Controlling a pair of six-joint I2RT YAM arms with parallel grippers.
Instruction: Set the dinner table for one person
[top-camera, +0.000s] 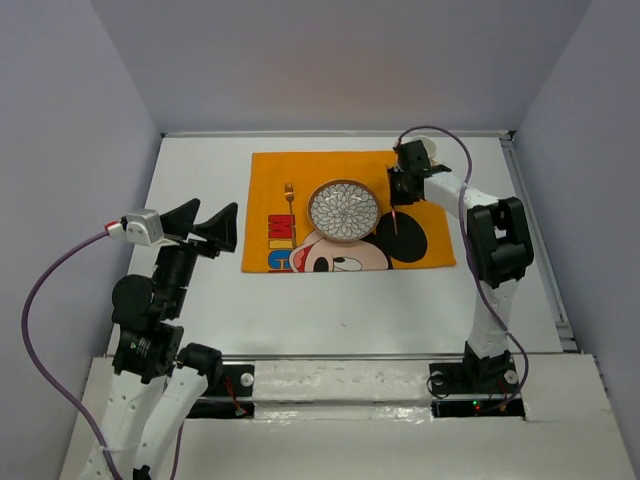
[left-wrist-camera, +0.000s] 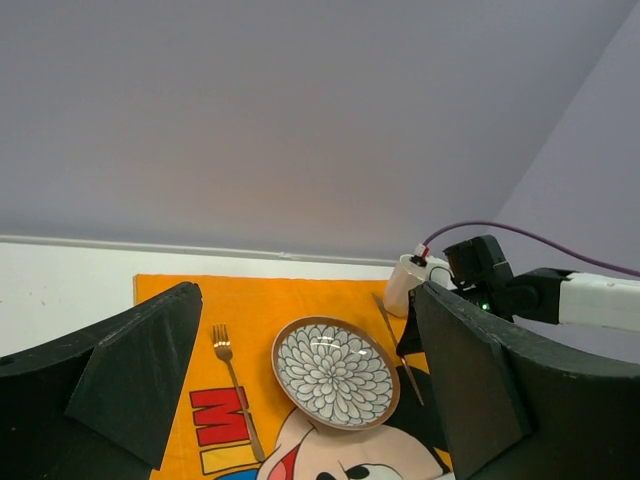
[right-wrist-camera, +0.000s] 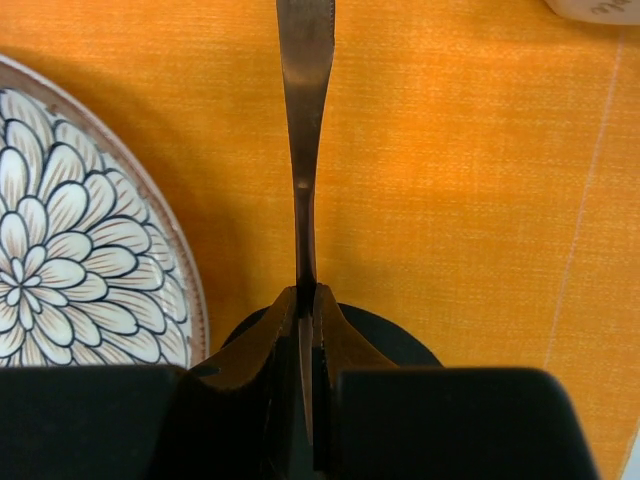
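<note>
I will lower the knife with my right gripper, move it slightly away from the plate's rim and release it, because the bare mat beside the plate, opposite the fork (top-camera: 289, 197), is below the gripper.
The white dinner table (top-camera: 200, 180) carries an orange Mickey Mouse mat (top-camera: 275, 170). On the mat a flower-patterned plate (top-camera: 344, 210) has a copper fork (top-camera: 289, 197) lying to its left. My right gripper (top-camera: 400, 195) is low over the mat just right of the plate, shut on a copper knife (top-camera: 396, 222). In the right wrist view the fingers (right-wrist-camera: 282, 330) pinch the knife (right-wrist-camera: 303, 120), whose blade runs straight ahead beside the plate rim (right-wrist-camera: 190, 300). My left gripper (top-camera: 205, 226) is open and empty, raised over the table left of the mat. The left wrist view shows the plate (left-wrist-camera: 335, 372), fork (left-wrist-camera: 232, 375) and knife (left-wrist-camera: 386, 316).
The mat (left-wrist-camera: 290, 300) covers the middle of the far half of the table (left-wrist-camera: 60, 280). Grey walls stand close on the left, right and far sides. A raised rail (top-camera: 535, 230) runs along the table's right edge.
</note>
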